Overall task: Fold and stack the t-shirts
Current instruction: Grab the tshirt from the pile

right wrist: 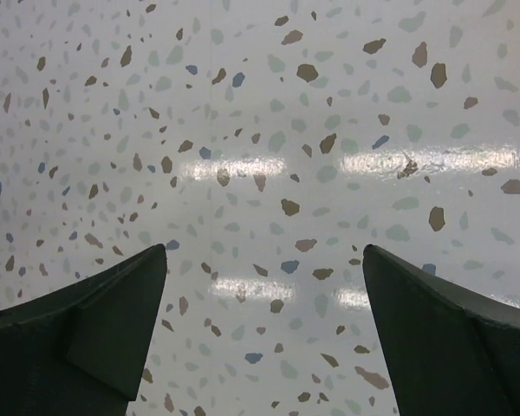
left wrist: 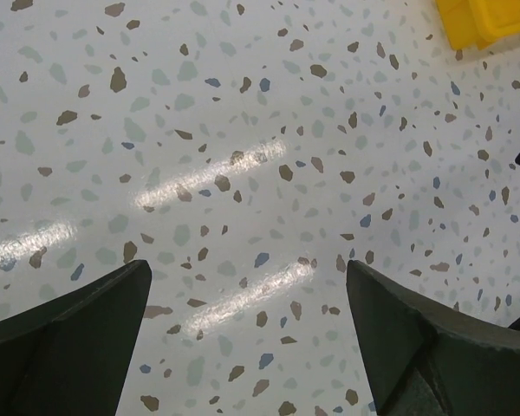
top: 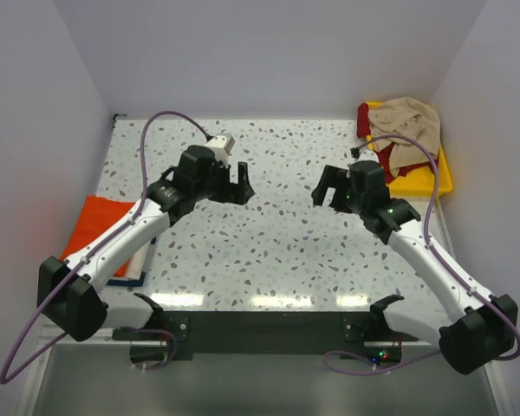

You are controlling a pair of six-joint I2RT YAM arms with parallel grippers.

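The beige t-shirt (top: 412, 126) lies outward of my right gripper's fingers, to their right in the top view, so I need to move that gripper over the tray (top: 439, 178) and down onto the t-shirt.
A beige t-shirt (top: 412, 126) lies crumpled on dark red t-shirts (top: 365, 119) in the yellow tray (top: 439, 178) at the back right. A folded orange t-shirt (top: 100, 227) lies at the left edge on a white/blue one (top: 137, 270). My left gripper (top: 239, 184) is open and empty above the bare table, left of centre; its view (left wrist: 247, 273) shows only speckled tabletop between the fingers. My right gripper (top: 328, 185) is open and empty right of centre, just left of the tray; its view (right wrist: 264, 260) also shows only tabletop.
The speckled table (top: 277, 243) is walled by white panels at the back and both sides. A corner of the yellow tray (left wrist: 485, 22) shows in the left wrist view. Purple cables loop over both arms.
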